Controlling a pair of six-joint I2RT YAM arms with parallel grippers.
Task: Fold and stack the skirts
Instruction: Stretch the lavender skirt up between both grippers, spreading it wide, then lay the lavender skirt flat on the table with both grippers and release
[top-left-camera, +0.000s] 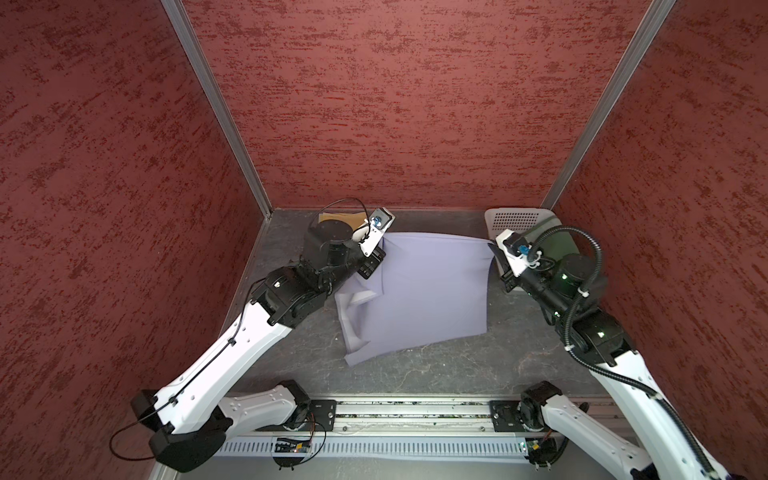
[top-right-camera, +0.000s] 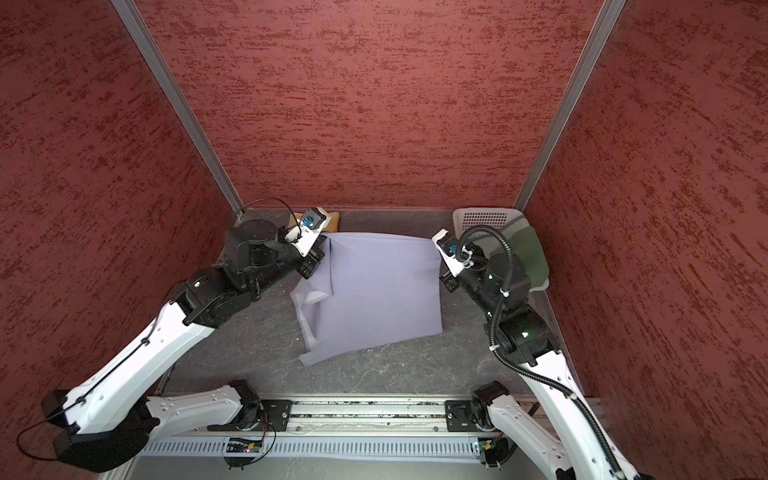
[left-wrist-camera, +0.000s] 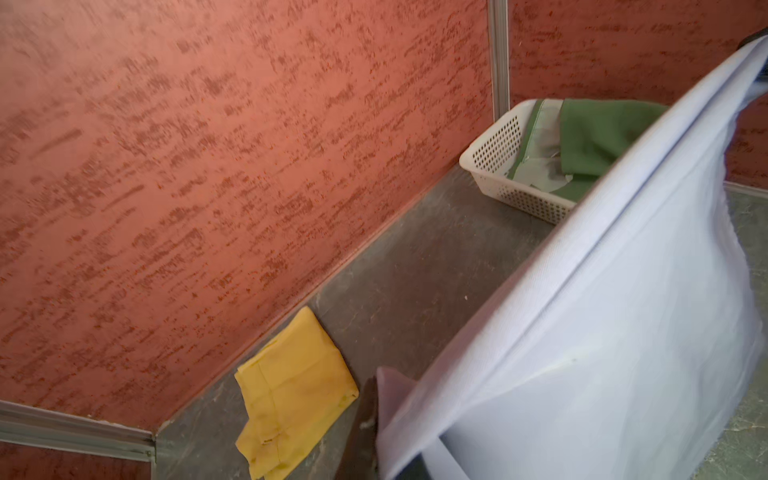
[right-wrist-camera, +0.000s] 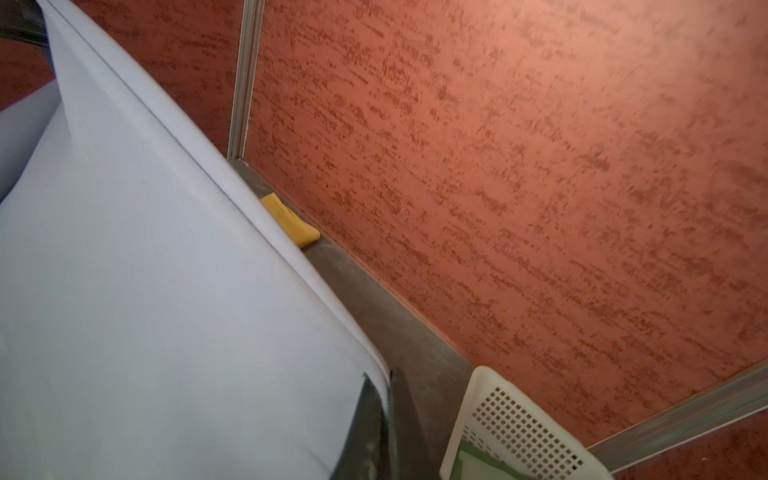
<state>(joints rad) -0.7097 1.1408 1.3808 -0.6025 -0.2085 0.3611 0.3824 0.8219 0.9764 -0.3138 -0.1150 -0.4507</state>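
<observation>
My left gripper should next move down and outward, releasing the skirt's hanging corner on the bare tabletop beside the mustard yellow skirt.
The pale lavender-grey skirt (top-left-camera: 432, 291) (top-right-camera: 382, 286) hangs stretched between my two grippers, its top edge taut and its lower part draping toward the table's front. A loose fold runs down its left side. My left gripper (top-left-camera: 380, 245) (top-right-camera: 326, 243) (left-wrist-camera: 380, 386) is shut on the skirt's top left corner. My right gripper (top-left-camera: 494, 245) (top-right-camera: 436, 245) (right-wrist-camera: 388, 382) is shut on the top right corner. The lavender skirt (left-wrist-camera: 602, 332) (right-wrist-camera: 145, 291) fills much of both wrist views. The mustard yellow skirt (top-left-camera: 340, 218) (left-wrist-camera: 291, 395) (right-wrist-camera: 291, 224) lies folded against the back wall. The dark green skirt (top-left-camera: 557, 241) (left-wrist-camera: 598, 137) lies in the basket.
A white perforated basket (top-left-camera: 515, 220) (top-right-camera: 482, 218) (left-wrist-camera: 494, 153) (right-wrist-camera: 519, 419) stands in the back right corner, just behind my right gripper. Red textured walls close in the table on three sides. The arms' mounting rail (top-left-camera: 415, 411) runs along the front edge.
</observation>
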